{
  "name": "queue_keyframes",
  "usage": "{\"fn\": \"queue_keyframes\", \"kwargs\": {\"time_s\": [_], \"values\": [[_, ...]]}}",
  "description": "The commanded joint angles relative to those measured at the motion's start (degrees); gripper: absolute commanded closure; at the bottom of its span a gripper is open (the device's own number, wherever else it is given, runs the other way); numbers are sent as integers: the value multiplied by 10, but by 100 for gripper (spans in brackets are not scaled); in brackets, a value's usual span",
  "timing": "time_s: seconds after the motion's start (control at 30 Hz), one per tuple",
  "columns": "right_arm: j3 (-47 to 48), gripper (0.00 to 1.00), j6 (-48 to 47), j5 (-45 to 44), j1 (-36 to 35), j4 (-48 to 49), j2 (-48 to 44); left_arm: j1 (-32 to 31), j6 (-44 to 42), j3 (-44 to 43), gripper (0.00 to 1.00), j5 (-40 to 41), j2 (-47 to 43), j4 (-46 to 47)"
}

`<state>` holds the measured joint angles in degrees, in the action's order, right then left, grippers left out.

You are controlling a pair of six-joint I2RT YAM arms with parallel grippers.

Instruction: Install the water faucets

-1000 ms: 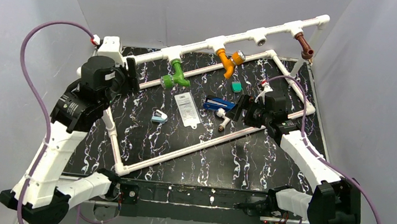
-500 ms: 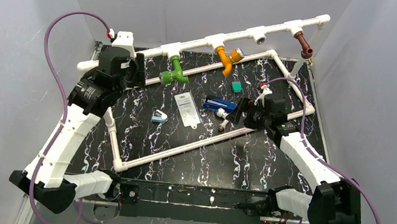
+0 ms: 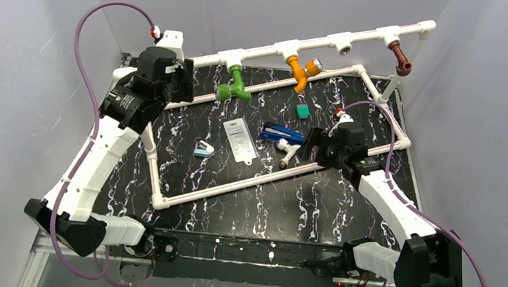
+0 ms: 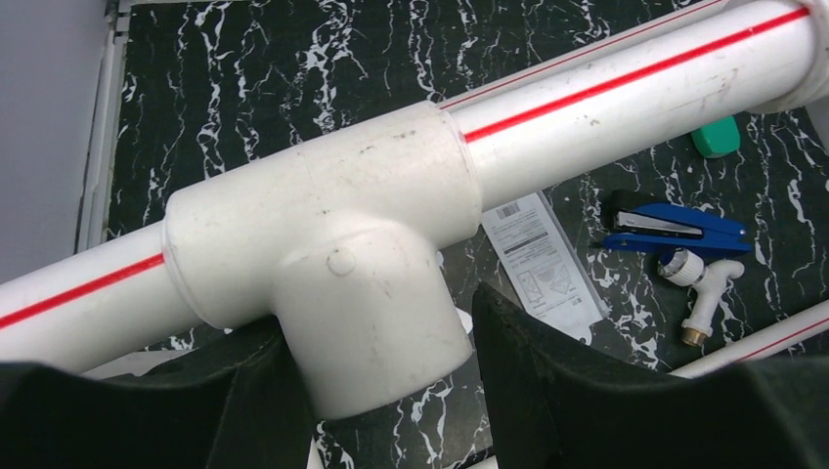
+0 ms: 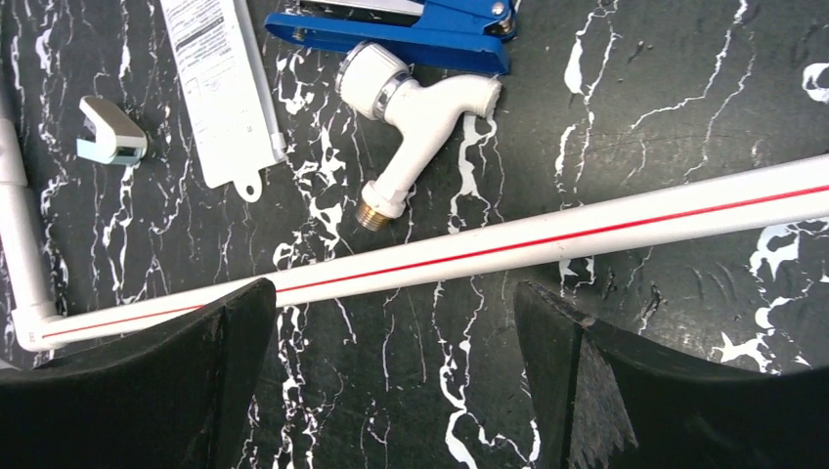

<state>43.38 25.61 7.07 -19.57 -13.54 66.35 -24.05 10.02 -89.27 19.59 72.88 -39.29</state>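
Note:
The white faucet's stem (image 3: pixel 288 156) (image 5: pixel 406 168) lies clear of the blue hand tool. My right gripper moves down and to the left in the top view onto the stem next.
The white faucet (image 3: pixel 286 150) lies loose on the black marbled table, also in the right wrist view (image 5: pixel 420 127) and the left wrist view (image 4: pixel 706 288). The green (image 3: pixel 234 88), orange (image 3: pixel 301 74) and brown (image 3: pixel 401 59) faucets hang from tees on the white pipe frame's top rail (image 3: pixel 268 51). My left gripper (image 3: pixel 185 83) grips the frame's left tee fitting (image 4: pixel 362 283), whose stem sits between its fingers (image 4: pixel 381 322). My right gripper (image 3: pixel 305 149) is open and empty (image 5: pixel 386 313), hovering just short of the frame's front pipe (image 5: pixel 547 234), near the white faucet.
A blue hand tool (image 3: pixel 279 133), a white label packet (image 3: pixel 239 140), a small grey-blue clip (image 3: pixel 203 149) and a green piece (image 3: pixel 302 111) lie inside the frame. One tee (image 3: pixel 345 46) on the rail has an empty socket. Grey walls enclose the table.
My left arm has swung back and to the right with the tee in its grip, and the whole pipe frame has shifted right and back. My right gripper has barely moved.

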Motion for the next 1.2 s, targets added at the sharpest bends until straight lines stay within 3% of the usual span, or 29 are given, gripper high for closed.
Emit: {"fn": "queue_keyframes", "kwargs": {"time_s": [0.0, 0.67, 0.93, 1.17], "values": [[13, 2, -5, -35, -2, -10, 0, -9, -3, -29, 49, -105, 27, 35], [22, 7, 8, 12, -4, 7, 50, -22, 10, -70, 52, -248, 64, 33], [40, 8, 33, -19, -56, 34, 98, -23, 1, -75, 42, -188, 18, 14], [55, 13, 73, -64, -79, 71, 161, -23, 1, -73, 39, -154, -38, -11]]}}
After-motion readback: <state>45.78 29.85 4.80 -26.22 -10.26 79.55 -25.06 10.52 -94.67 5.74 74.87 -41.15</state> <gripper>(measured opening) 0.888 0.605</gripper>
